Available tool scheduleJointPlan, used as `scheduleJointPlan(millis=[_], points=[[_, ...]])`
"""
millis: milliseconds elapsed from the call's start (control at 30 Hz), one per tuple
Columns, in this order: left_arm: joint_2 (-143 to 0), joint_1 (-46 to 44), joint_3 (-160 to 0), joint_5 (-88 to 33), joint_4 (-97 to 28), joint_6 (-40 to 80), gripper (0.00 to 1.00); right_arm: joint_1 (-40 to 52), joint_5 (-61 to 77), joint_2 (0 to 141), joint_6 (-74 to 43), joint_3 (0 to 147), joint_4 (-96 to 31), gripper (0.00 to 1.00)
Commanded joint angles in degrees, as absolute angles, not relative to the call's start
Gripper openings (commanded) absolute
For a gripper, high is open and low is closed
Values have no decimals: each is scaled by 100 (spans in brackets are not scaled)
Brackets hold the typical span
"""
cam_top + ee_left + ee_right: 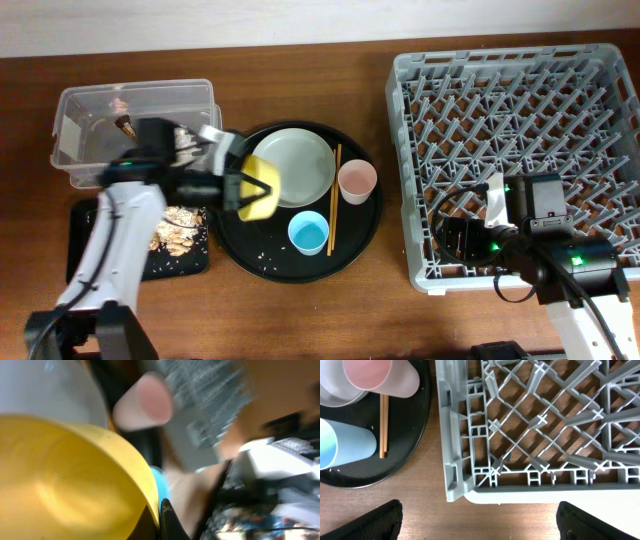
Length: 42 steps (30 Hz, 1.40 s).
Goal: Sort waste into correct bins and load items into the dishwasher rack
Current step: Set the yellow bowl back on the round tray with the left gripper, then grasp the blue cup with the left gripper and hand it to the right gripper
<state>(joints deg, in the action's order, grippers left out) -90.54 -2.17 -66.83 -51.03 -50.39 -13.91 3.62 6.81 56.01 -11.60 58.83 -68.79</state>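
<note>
The robot's left gripper will next move down, level the yellow bowl (pixel 262 187) and let go of it on the bare tray beside the blue cup, because that spot is below the gripper.
My left gripper (pixel 243 192) is shut on the yellow bowl (pixel 262 187) and holds it tilted over the left of the round black tray (pixel 355 232); the bowl fills the left wrist view (pixel 65 480). The grey-green plate (pixel 295 165), pink cup (pixel 357 180), light blue cup (pixel 308 232) and chopsticks (pixel 335 198) lie on that tray. Food scraps (pixel 178 228) lie in the shallow black tray (pixel 82 247). The clear box (pixel 95 125) stands behind. My right gripper (pixel 479 519) is open and empty by the near-left corner of the grey rack (pixel 520 150).
The rack's corner (pixel 465 480) is just ahead of my right fingers, with bare wooden table between. Small crumbs lie on the round black tray near its front. The pink cup (pixel 380 375) and blue cup (pixel 342 442) show in the right wrist view.
</note>
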Motion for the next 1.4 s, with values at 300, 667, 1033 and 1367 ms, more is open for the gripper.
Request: scheduleJointPlan(millis=[300, 667, 1033, 1367], points=[[-9603, -2620, -6718, -318, -4869, 333, 1, 325, 709, 5577, -1118, 5970, -6884, 98], [-9651, -2620, -7321, -489, -5100, 342, 48, 325, 709, 5577, -1118, 5970, -6938, 98], [-9644, -2626, -7290, -1678, -5745, 344, 55, 325, 709, 5577, -1118, 5970, -6945, 98], [-9644, -2626, -6589, -1702, -5293, 349, 8, 325, 709, 5577, -1118, 5970, -6947, 98]])
